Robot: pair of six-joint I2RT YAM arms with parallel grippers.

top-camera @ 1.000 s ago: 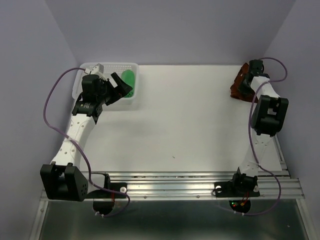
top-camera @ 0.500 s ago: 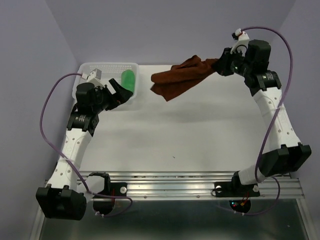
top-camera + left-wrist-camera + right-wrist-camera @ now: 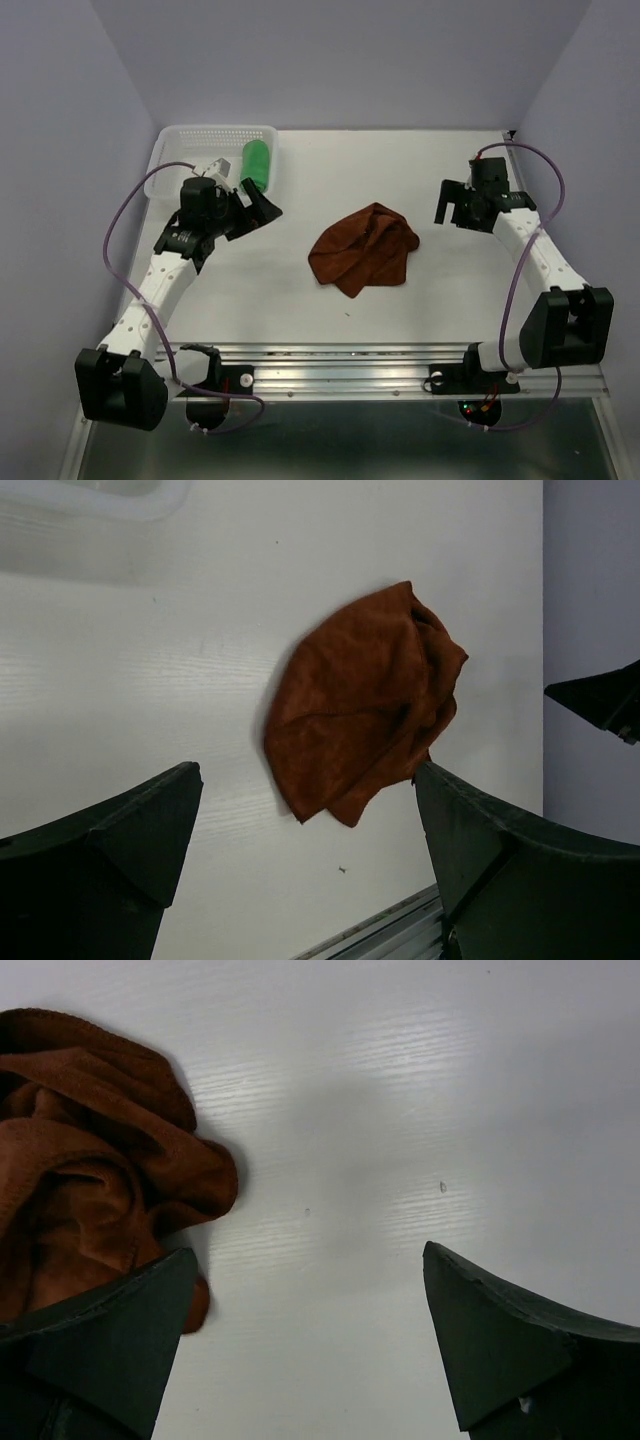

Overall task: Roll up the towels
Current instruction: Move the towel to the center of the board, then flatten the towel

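My left gripper will next go down, back and to the right in the top view, onto the rust towel's basket-side near corner (image 3: 323, 280) (image 3: 302, 813), because that corner sticks out of the heap.
The rust towel (image 3: 362, 248) lies crumpled in a loose heap on the middle of the white table (image 3: 450, 300). It also shows in the left wrist view as the rust towel (image 3: 365, 700) and at the left of the right wrist view as the rust towel (image 3: 80, 1170). The green towel (image 3: 256, 163) sits rolled in the white basket (image 3: 190, 135). My left gripper (image 3: 255, 212) hovers open to the left of the rust towel, with nothing between its fingers (image 3: 110, 850). To the right of that towel my right gripper (image 3: 455, 212) stands open and empty, its left finger (image 3: 110, 1340) near the cloth's edge.
The white perforated basket stands at the back left corner, its rim (image 3: 120, 495) at the top of the left wrist view. Lilac walls close in the back and both sides. A metal rail (image 3: 380, 365) runs along the near edge.
My right gripper carried the rust towel from the back right corner over the table, opened and dropped it in the middle. My left arm swung away from the basket toward the centre.
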